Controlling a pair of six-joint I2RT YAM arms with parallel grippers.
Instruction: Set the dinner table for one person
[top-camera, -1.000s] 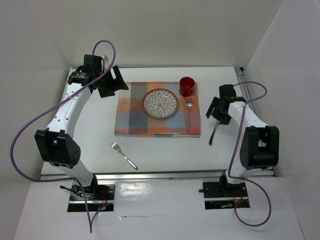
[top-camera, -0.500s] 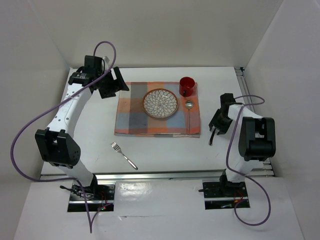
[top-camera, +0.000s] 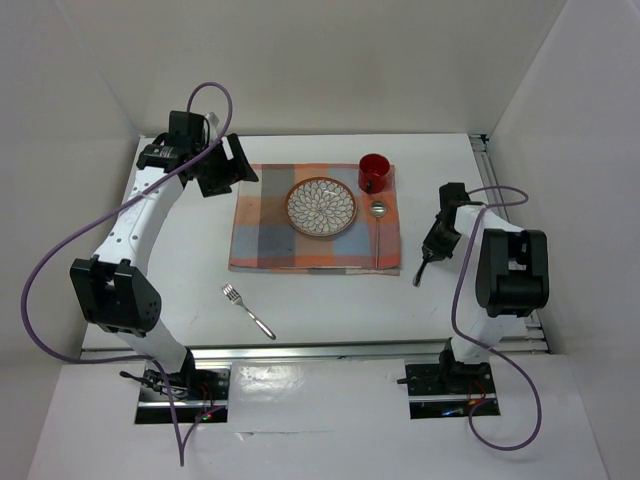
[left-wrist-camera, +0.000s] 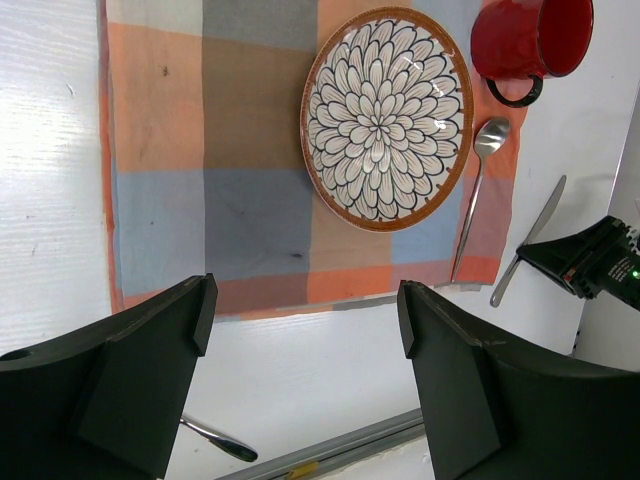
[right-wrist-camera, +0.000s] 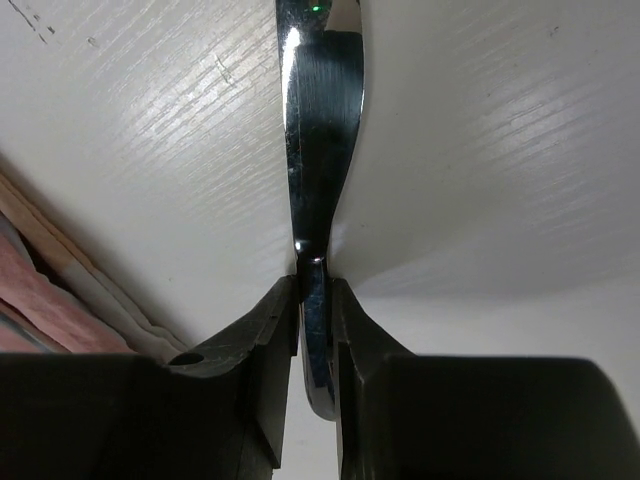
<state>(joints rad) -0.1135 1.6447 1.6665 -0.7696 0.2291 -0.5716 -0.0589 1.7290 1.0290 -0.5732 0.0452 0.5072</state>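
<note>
My right gripper holds the knife, and the mat (top-camera: 262, 232) is empty between plate and spoon (top-camera: 366, 238). My right gripper will next go up, past the spoon and down to release the knife there.
On the white dinner table (top-camera: 330, 305) lies a checked mat (top-camera: 262, 232) bearing a patterned plate (top-camera: 321, 207), a red mug (top-camera: 373, 172) and a spoon (top-camera: 379, 228). A knife (top-camera: 423, 270) lies on the bare table right of the mat. My right gripper (top-camera: 432, 247) is down on it. In the right wrist view the right gripper (right-wrist-camera: 314, 290) pinches the knife (right-wrist-camera: 322, 130) from both sides. A fork (top-camera: 248, 310) lies near the front. My left gripper (top-camera: 228, 165) hovers open by the mat's far left corner, holding nothing; in the left wrist view the left gripper (left-wrist-camera: 305, 300) is wide apart.
An aluminium rail (top-camera: 330, 350) runs along the table's near edge, another (top-camera: 482, 160) along the right side. White walls close in the back and sides. The left wrist view takes in the plate (left-wrist-camera: 387, 118), mug (left-wrist-camera: 530, 40), spoon (left-wrist-camera: 474, 195) and knife (left-wrist-camera: 530, 238).
The right gripper has dropped onto the knife and its fingers have closed from wide apart onto it. The left arm has stayed still.
</note>
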